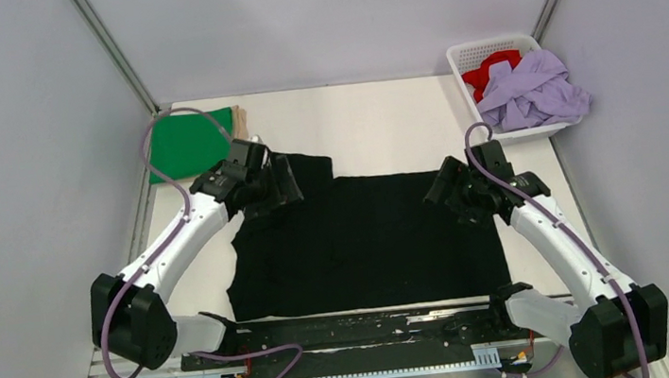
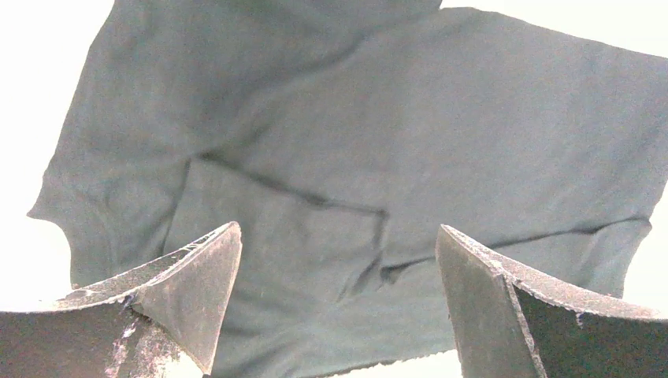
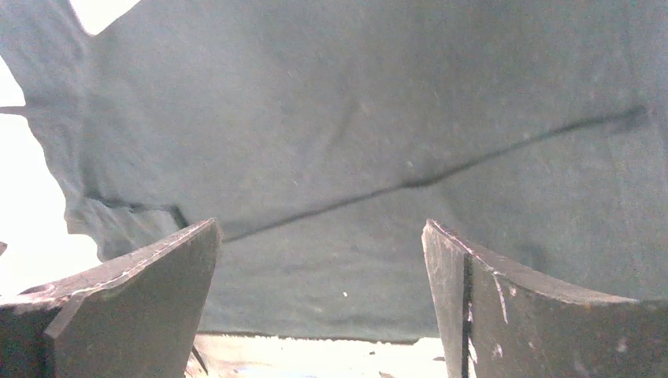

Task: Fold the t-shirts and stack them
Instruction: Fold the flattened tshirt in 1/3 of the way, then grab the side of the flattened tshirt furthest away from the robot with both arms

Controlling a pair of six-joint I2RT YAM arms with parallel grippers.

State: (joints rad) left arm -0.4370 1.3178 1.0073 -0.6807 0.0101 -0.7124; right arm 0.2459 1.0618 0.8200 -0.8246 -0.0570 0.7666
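Observation:
The sleeve sticks out past the shirt's far edge, so I will move my left gripper outward and down to pinch the sleeve's corner nearest the green t-shirt.
The large black t-shirt (image 1: 365,242) lies spread on the white table, a sleeve sticking out at its far left. It fills the left wrist view (image 2: 378,142) and the right wrist view (image 3: 378,126). My left gripper (image 1: 284,183) is open and empty above the shirt's far left shoulder. My right gripper (image 1: 442,186) is open and empty above the shirt's far right edge. A folded green t-shirt (image 1: 187,141) lies at the far left on a tan one (image 1: 240,121). A red t-shirt (image 1: 489,70) and a lilac t-shirt (image 1: 533,90) lie crumpled in the basket.
The white lattice basket (image 1: 463,58) stands at the far right corner. Grey walls close in the table on the left, right and back. A black rail (image 1: 356,327) runs along the near edge between the arm bases.

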